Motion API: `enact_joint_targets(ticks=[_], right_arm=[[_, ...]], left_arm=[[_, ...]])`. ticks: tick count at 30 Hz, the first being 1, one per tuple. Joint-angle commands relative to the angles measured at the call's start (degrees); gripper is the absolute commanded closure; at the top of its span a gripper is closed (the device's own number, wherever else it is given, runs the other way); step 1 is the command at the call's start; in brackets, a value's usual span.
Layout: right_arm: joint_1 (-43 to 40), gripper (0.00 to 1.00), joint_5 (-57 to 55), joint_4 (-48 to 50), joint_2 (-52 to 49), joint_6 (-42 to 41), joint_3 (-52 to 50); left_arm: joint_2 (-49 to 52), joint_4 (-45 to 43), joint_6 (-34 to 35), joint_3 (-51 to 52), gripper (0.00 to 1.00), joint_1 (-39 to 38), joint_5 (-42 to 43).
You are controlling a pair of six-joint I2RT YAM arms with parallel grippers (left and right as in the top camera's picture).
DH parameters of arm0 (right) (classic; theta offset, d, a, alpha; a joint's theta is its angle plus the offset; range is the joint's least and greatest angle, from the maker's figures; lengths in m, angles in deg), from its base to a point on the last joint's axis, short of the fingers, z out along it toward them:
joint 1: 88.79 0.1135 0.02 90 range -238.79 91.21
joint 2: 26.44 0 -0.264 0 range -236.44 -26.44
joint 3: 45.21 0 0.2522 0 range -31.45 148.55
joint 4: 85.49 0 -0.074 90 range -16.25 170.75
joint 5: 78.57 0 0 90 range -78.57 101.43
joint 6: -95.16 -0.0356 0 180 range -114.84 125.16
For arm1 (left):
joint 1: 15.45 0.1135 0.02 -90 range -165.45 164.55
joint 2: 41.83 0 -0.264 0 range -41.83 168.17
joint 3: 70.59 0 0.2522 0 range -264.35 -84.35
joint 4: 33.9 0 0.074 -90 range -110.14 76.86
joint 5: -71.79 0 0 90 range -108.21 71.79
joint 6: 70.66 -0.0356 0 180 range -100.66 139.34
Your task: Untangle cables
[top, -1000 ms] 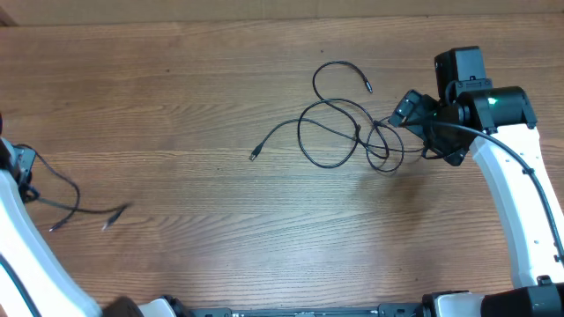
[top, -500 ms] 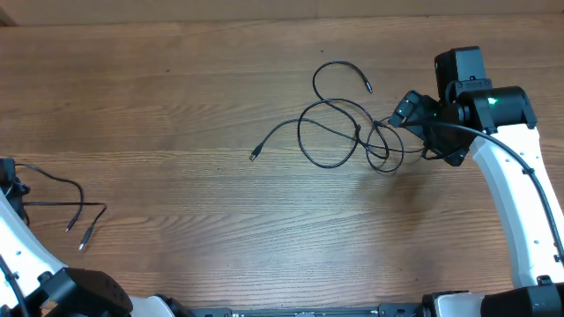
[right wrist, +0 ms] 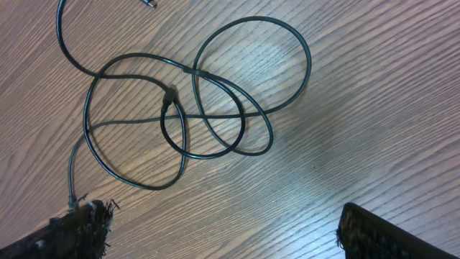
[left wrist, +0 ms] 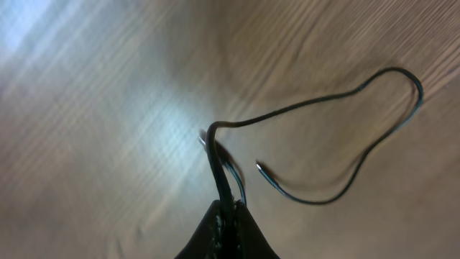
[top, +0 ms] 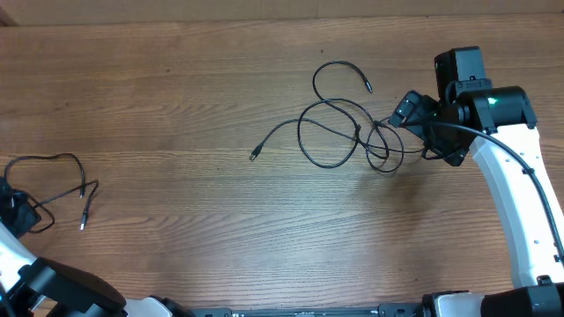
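Next, my left gripper moves back and down and releases the thin black cable on the bare wood [top: 60, 247] beside the arm, since the cable is apart from the tangle.
One thin black cable [top: 55, 160] lies at the far left of the table, pulled apart from the others. My left gripper [top: 19, 217] is shut on it. In the left wrist view the cable [left wrist: 338, 104] rises from the closed fingertips [left wrist: 228, 210], loops out to the right and ends in a small plug [left wrist: 260, 167]. The remaining cables [top: 344, 132] lie in overlapping loops right of the table's centre, with loose plug ends [top: 254, 156] pointing to the front left and front right. My right gripper [right wrist: 226, 230] stands open just right of this tangle [right wrist: 194, 108], holding nothing.
The wooden table [top: 194, 97] carries nothing but the cables. The right arm's white link [top: 520, 202] runs down the right edge. The left arm's links [top: 62, 286] fill the lower left corner.
My left gripper has moved toward the table's front edge with its cable, and the cable's loose ends swung toward the back. The right arm and the tangle have not moved.
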Motion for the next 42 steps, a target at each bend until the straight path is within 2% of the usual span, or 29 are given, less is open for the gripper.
enact_joint_targets(ticks=[1,7,10,13,17,31,35,42], right_arm=[[0.26,0.0,0.04,0.28,0.07,0.37,0.98],[0.26,0.0,0.07,0.24,0.07,0.2,0.98],[0.26,0.0,0.07,0.17,0.07,0.2,0.98],[0.26,0.0,0.07,-0.02,0.07,0.2,0.98],[0.26,0.0,0.07,-0.66,0.07,0.2,0.98],[0.26,0.0,0.26,-1.81,0.07,0.22,0.98],[0.26,0.0,0.28,-1.95,0.07,0.22,0.98],[0.26,0.0,0.26,-2.67,0.07,0.22,0.98]], left_arm=[[-0.02,-0.02,4.59,0.39,0.95,2.21,13.11],[-0.04,-4.13,-8.83,0.37,0.96,5.31,37.18],[-0.26,-3.93,-11.52,0.2,0.96,6.14,41.16],[-1.2,-0.17,-11.26,0.09,0.96,6.97,38.82],[-4.98,4.26,-9.92,0.04,0.96,8.72,28.79],[-24.39,7.34,-9.9,-3.28,0.96,19.65,6.93],[-25.77,11.47,-4.61,-5.73,0.96,20.76,4.87],[-24.09,12.85,4.94,-6.05,0.95,20.7,3.78]])
